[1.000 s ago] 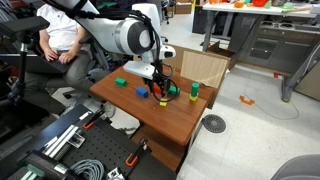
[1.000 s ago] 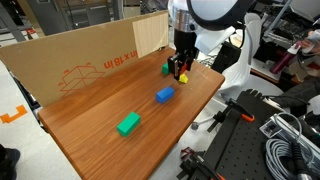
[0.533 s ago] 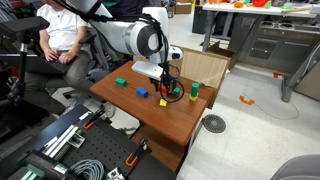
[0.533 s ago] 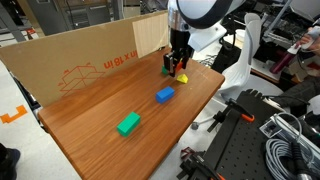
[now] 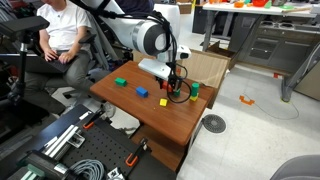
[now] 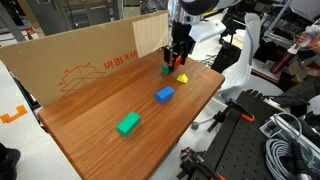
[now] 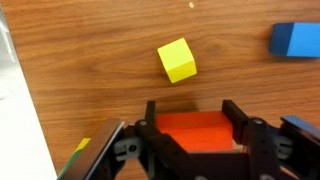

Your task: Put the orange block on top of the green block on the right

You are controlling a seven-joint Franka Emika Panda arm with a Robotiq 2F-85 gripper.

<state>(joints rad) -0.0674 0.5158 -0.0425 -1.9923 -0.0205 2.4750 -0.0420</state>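
I should move my gripper away from the yellow block and over the green block's top, then release the orange block, because the orange block I am holding hangs beside the green block.
In the wrist view my gripper [image 7: 192,114] is shut on the orange block [image 7: 197,133], held between both fingers above the wooden table [image 7: 90,60]. A yellow block [image 7: 177,60] lies on the table just beyond it, and a blue block [image 7: 295,39] sits at the top right. In both exterior views the gripper [image 6: 177,60] [image 5: 178,86] hangs above the table beside the green block on the right [image 6: 166,69] [image 5: 194,90], not over it. The yellow block [image 6: 182,78] lies just below the gripper.
A second green block [image 6: 128,124] [image 5: 120,82] and the blue block [image 6: 165,95] [image 5: 142,92] lie further along the table. A cardboard wall [image 6: 80,60] stands along the table's far side. A seated person [image 5: 62,30] is behind the table.
My gripper has risen with the orange block in it and shifted away from the yellow block toward the green block by the cardboard. The other blocks have not moved.
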